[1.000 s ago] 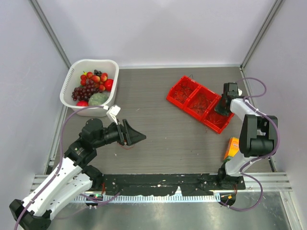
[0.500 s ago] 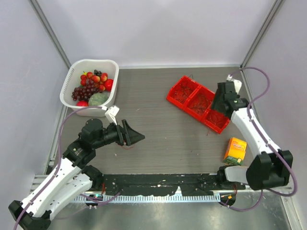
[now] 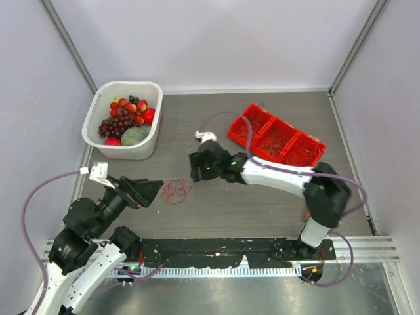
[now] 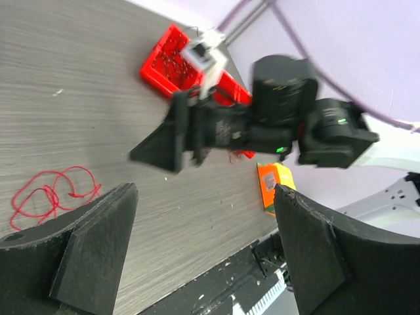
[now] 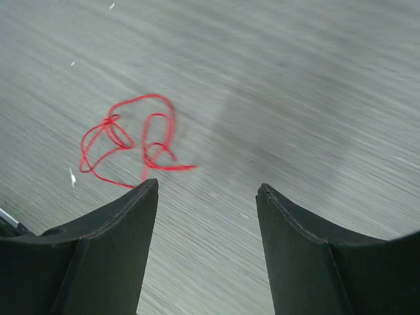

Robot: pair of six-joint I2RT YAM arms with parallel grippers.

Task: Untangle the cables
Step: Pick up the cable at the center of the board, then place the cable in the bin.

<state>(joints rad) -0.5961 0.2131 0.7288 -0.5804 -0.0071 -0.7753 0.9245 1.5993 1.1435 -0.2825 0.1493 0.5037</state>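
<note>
The right gripper moves down and to the left in the top view onto the middle of the cables next, because they lie flat on the tabletop.
The cables (image 3: 175,191) are a small loose tangle of thin red wire lying flat on the table, left of centre. My left gripper (image 3: 152,192) stands open just left of them, with nothing between its fingers. In the left wrist view the cables (image 4: 51,194) lie beside the left finger, apart from it. My right gripper (image 3: 196,170) hovers open a little up and right of the tangle; it also shows in the left wrist view (image 4: 157,149). In the right wrist view the cables (image 5: 130,142) lie ahead of its left finger (image 5: 111,243), and the right gripper (image 5: 209,189) is empty.
A white basket (image 3: 152,90) of fruit stands at the back left. A red three-part bin (image 3: 252,109) holding more thin wires sits at the back right. An orange box (image 4: 275,186) lies near the front right, mostly hidden by the right arm in the top view.
The right arm swung from the red bin to the table's middle and its jaws opened. The left arm drew back to the left, uncovering the red tangle, and its jaws widened.
</note>
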